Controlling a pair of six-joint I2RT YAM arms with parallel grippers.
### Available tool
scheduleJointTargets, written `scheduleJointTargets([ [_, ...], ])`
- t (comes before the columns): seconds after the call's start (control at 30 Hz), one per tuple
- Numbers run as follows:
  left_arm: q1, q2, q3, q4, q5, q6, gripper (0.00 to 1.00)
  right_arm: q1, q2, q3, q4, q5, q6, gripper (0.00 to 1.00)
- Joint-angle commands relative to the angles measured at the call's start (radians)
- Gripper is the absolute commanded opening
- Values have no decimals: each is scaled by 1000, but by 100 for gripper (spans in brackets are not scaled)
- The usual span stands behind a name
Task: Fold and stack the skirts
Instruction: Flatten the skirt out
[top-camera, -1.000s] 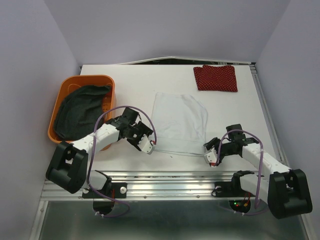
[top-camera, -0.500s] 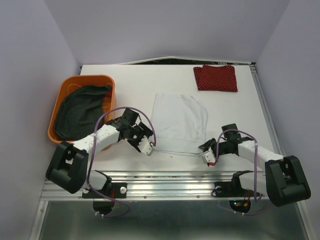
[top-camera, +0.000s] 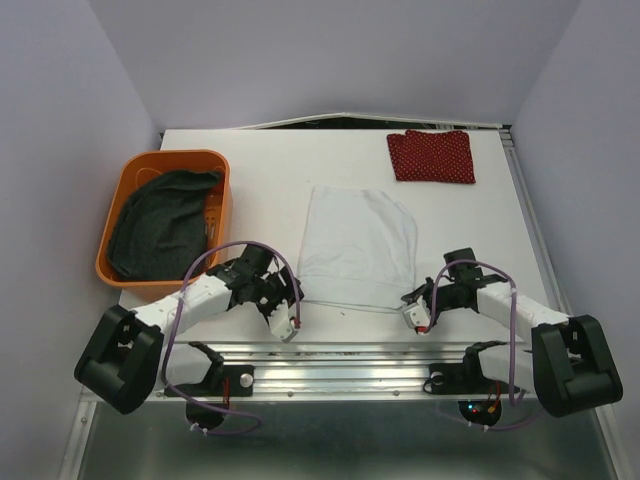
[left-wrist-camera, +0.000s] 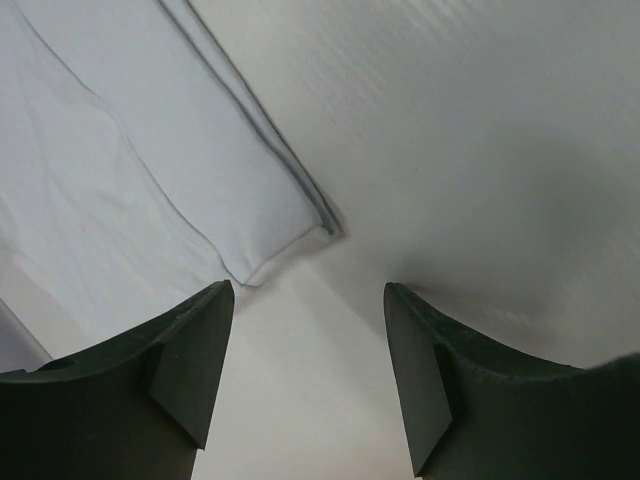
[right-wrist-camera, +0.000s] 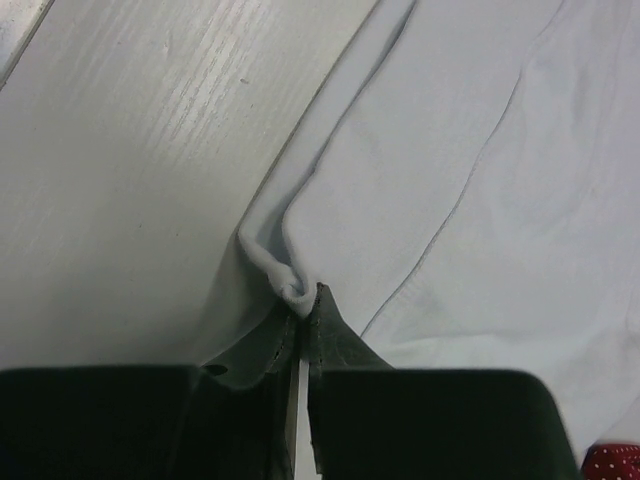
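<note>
My left gripper moves to the right in the top view onto the white skirt's free near corner (top-camera: 303, 299) (left-wrist-camera: 322, 232) next, as that lies just beyond the open fingers.
The white skirt (top-camera: 358, 245) lies flat in the middle of the table. My right gripper (top-camera: 415, 312) is shut on its near right corner; in the right wrist view the cloth (right-wrist-camera: 470, 150) bunches into a small fold at the pinched tips (right-wrist-camera: 305, 300). My left gripper (top-camera: 290, 322) is open just short of the near left corner. That corner (left-wrist-camera: 290, 225) lies beyond the spread jaws (left-wrist-camera: 308, 288), which hold nothing. The red dotted skirt (top-camera: 431, 156) lies folded at the far right. The dark grey skirt (top-camera: 165, 225) fills the orange basket (top-camera: 170, 157).
The basket stands at the table's left edge, just beyond my left arm. The table's near edge and a metal rail (top-camera: 350, 355) run close behind both grippers. A red corner (right-wrist-camera: 612, 462) shows at the bottom right of the right wrist view.
My right gripper has closed on the white skirt's near right corner. My left arm has drawn back toward the near edge, its open gripper now by the near left corner.
</note>
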Motion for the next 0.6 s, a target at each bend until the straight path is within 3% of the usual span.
scheduleJointTargets([
  [0.0,-50,23,-4,58,39,273,72,9,-6,17,-45,-14,-576,1],
  [0.17,-93,85,-1,88,20,324,68,9,-19,17,-60,-19,-558,1],
  [0.3,-112,146,28,70,-11,324,40,9,-39,15,-60,-25,-518,1],
  [0.37,-113,160,45,62,-4,284,19,9,-45,27,-54,-33,-467,1],
  [0.4,-113,157,53,62,1,284,19,9,-48,34,-52,-33,-438,1],
  [0.43,-113,142,65,55,7,215,11,9,-55,44,-52,-39,-400,1],
  [0.5,-106,117,117,35,47,103,2,9,-87,85,-51,-51,-247,1],
  [0.57,-69,76,204,-30,91,-67,0,9,-111,122,-45,-70,-65,1],
])
